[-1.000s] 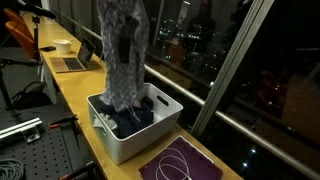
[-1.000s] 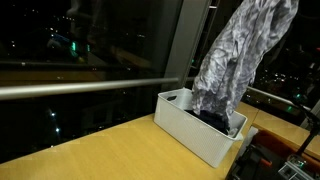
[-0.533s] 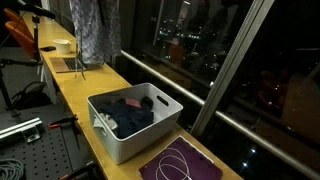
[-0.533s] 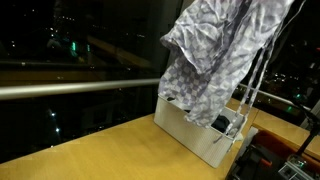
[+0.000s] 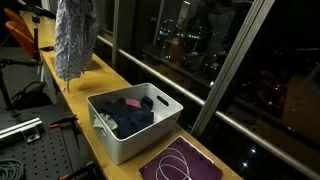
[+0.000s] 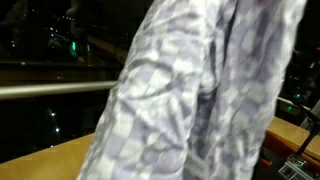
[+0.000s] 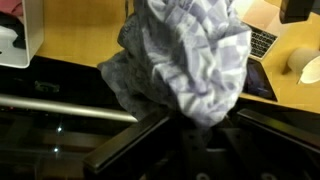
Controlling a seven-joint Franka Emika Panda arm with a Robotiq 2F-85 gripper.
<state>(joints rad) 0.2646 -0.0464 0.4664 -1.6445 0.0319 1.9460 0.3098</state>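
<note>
My gripper lowers toward the bin (image 5: 135,135) next and releases the cloth, since bare counter (image 5: 84,89) beside the bin lies below my gripper, left in the wrist view.
A grey and white checked cloth (image 5: 74,40) hangs in the air over the long wooden counter (image 5: 100,82), held from above. It fills most of an exterior view (image 6: 200,95), close to that camera. In the wrist view the cloth (image 7: 190,60) bunches between my gripper's dark fingers (image 7: 198,125), which are shut on it. The cloth hangs well away from the white bin (image 5: 135,135), which holds dark clothes (image 5: 130,112).
A purple mat with a white cord (image 5: 180,162) lies beside the bin. A laptop (image 7: 262,42) and a white cup (image 7: 308,66) sit on the counter below. Dark windows with a metal rail (image 5: 230,110) run along the counter's far edge.
The cloth has been lifted out of the bin and carried along the counter away from it. It now hangs close in front of one exterior camera.
</note>
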